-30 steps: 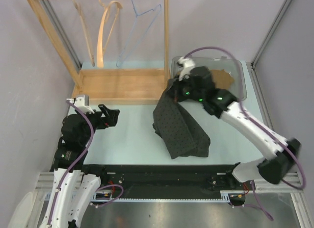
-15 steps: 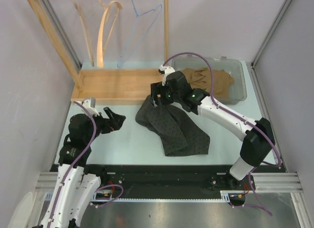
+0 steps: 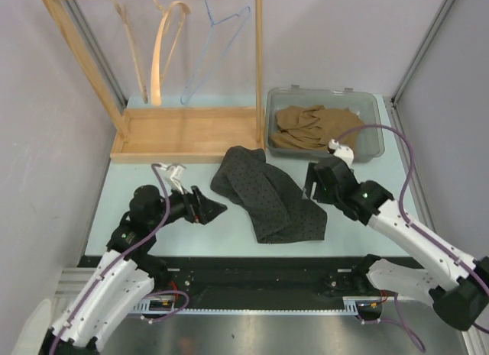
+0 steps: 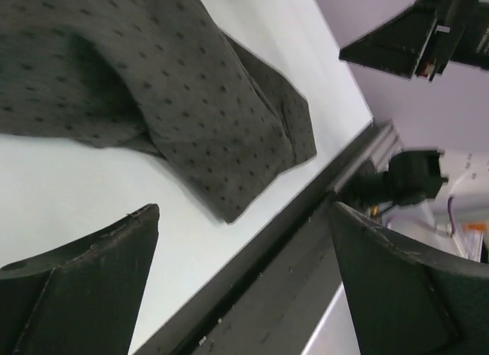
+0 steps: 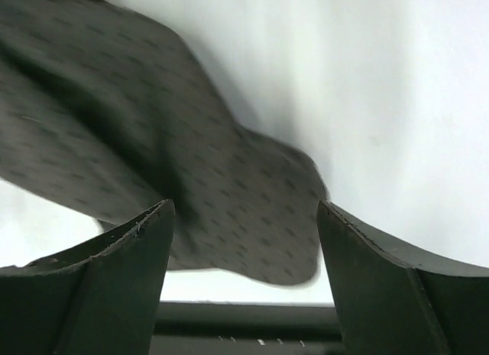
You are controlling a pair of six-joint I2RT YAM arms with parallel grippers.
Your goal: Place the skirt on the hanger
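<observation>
The skirt's fold runs below my left gripper and to its right in the top view, so I will move across and down, as the top of the fold offers cloth to pinch.
The skirt [image 3: 263,196], dark grey with small dots, lies crumpled on the table's middle, free of both grippers. Three hangers hang on the wooden rack at the back left: two wooden ones [image 3: 163,50] and a blue wire hanger [image 3: 219,40]. My left gripper [image 3: 212,208] stands open just left of the skirt's left edge; in its wrist view the skirt [image 4: 176,88] lies beyond the open gripper [image 4: 244,208]. My right gripper [image 3: 310,188] is open at the skirt's right side. Its wrist view shows the skirt [image 5: 153,164] below the open gripper [image 5: 244,205], untouched.
A clear plastic bin [image 3: 373,111] at the back right holds a brown garment [image 3: 313,126]. The rack's wooden base tray [image 3: 187,133] lies just behind the skirt. The black front rail [image 3: 244,267] runs along the near edge. My right arm [image 4: 428,34] shows in the left wrist view.
My right gripper opened and let go of the skirt, then drew back right and toward the near edge. The skirt dropped flat. My left arm moved right, up to the skirt.
</observation>
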